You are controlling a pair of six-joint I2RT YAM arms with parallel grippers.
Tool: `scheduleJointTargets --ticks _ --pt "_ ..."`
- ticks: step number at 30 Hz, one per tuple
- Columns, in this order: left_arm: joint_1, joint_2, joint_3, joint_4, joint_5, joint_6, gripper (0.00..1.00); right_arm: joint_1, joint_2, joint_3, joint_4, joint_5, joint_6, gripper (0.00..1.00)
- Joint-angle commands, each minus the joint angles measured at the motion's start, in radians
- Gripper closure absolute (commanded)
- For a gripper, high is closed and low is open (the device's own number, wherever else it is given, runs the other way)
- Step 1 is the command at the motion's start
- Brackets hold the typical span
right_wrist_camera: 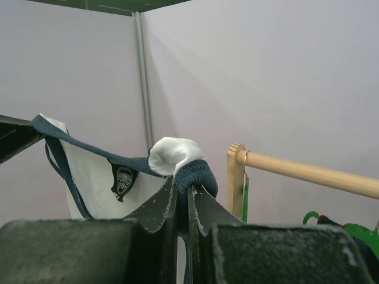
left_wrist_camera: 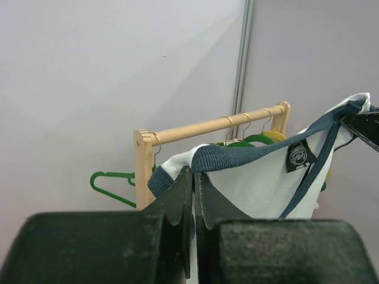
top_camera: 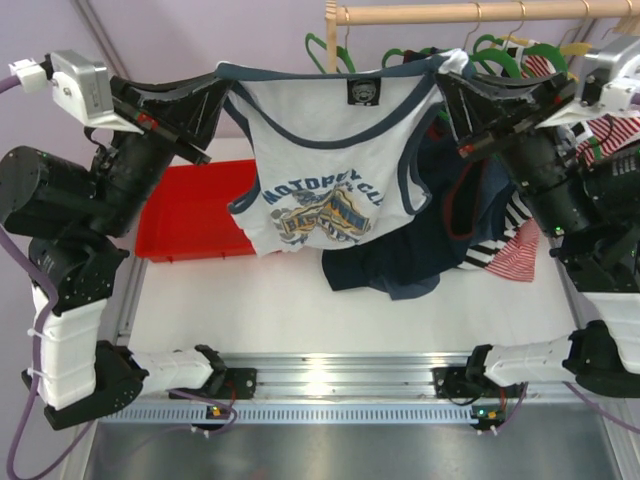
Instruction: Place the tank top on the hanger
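The surface is clear on the tabletop near the dark navy top, so my right gripper should go down, tip its fingers downward and let go of the white tank top's strap there.
The white tank top (top_camera: pixel 330 150), with navy trim and a blue-and-yellow chest graphic, hangs stretched in the air between both grippers, in front of the wooden rail (top_camera: pixel 450 12). My left gripper (top_camera: pixel 222 90) is shut on its left shoulder strap, as the left wrist view shows at the gripper (left_wrist_camera: pixel 195 177) with the top (left_wrist_camera: pixel 254 183) beyond. My right gripper (top_camera: pixel 447 85) is shut on the right strap; in the right wrist view the gripper (right_wrist_camera: pixel 182 186) pinches bunched navy trim of the top (right_wrist_camera: pixel 95 177). Green hangers (top_camera: pixel 330 50) hang on the rail behind the top.
A red bin (top_camera: pixel 190 210) sits on the table at left. A dark navy top (top_camera: pixel 420 250) and a red-and-white striped top (top_camera: pixel 515 255) hang at the right under more green hangers (top_camera: pixel 500 55) and a yellow hanger (top_camera: pixel 575 48). The rail's end post (left_wrist_camera: pixel 142 165) stands near the left gripper.
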State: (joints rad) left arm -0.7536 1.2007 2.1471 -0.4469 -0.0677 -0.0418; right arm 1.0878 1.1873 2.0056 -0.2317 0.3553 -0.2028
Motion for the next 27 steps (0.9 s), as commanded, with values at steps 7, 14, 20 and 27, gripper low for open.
scheduleJointTargets --ticks 7,14,20,27 --pt "-0.001 0.006 0.059 0.135 0.012 0.033 1.0 -0.012 -0.048 0.057 0.08 0.004 -0.058 1.0" --pt "-0.001 0.011 0.068 0.163 0.003 0.062 1.0 -0.012 -0.034 0.082 0.08 0.002 -0.081 1.0" --pt "-0.001 0.011 0.028 0.134 -0.003 0.059 1.0 -0.012 -0.022 0.073 0.058 0.02 -0.083 1.0" --pt "-0.001 -0.124 -0.341 0.087 -0.081 -0.03 1.0 -0.014 -0.15 -0.265 0.048 0.073 0.024 1.0"
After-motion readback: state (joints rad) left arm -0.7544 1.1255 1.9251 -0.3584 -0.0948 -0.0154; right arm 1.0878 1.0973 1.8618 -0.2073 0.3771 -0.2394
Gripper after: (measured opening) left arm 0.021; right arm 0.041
